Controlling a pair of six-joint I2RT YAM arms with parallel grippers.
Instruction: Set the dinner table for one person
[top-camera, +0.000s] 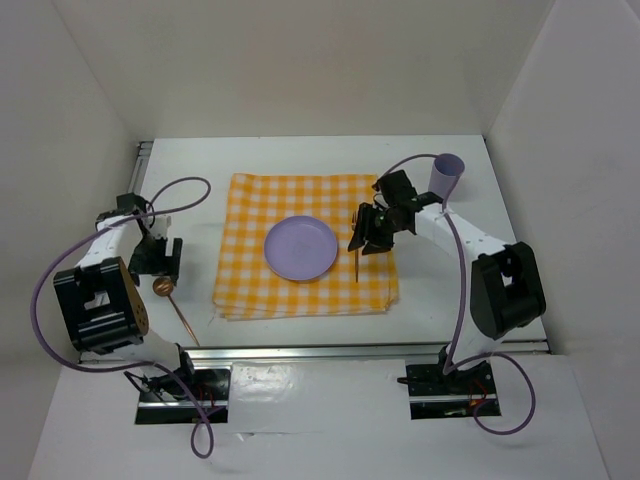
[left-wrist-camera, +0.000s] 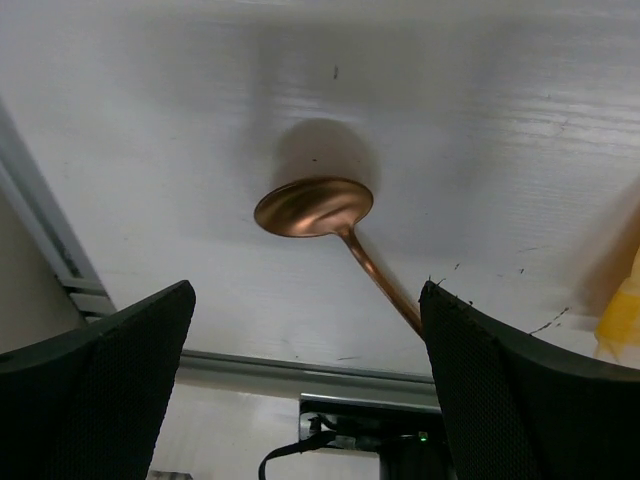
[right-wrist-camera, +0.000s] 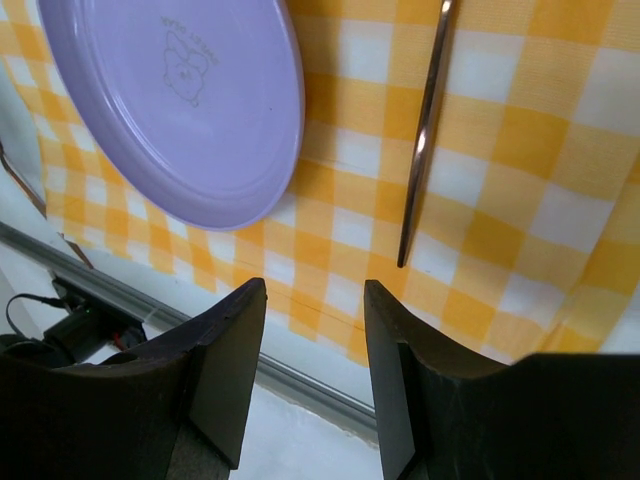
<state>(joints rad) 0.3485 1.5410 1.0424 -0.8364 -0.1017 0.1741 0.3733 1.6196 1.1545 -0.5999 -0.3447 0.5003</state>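
The left gripper needs to go back and down onto the spoon's handle near the bowl, because the handle is slimmer there than the gap between its open fingers.
A lilac plate sits in the middle of a yellow-and-white checked cloth on the white dinner table. A thin copper utensil lies on the cloth just right of the plate; in the right wrist view it lies beside the plate. A copper spoon lies on the table left of the cloth, bowl towards the back; the left wrist view shows its bowl. A lilac cup stands at the back right. My left gripper is open above the spoon. My right gripper is open above the utensil.
Metal rails run along the table's near edge and left edge. White walls enclose the table on three sides. Purple cables loop from both arms. The cloth's front edge lies close to the near rail.
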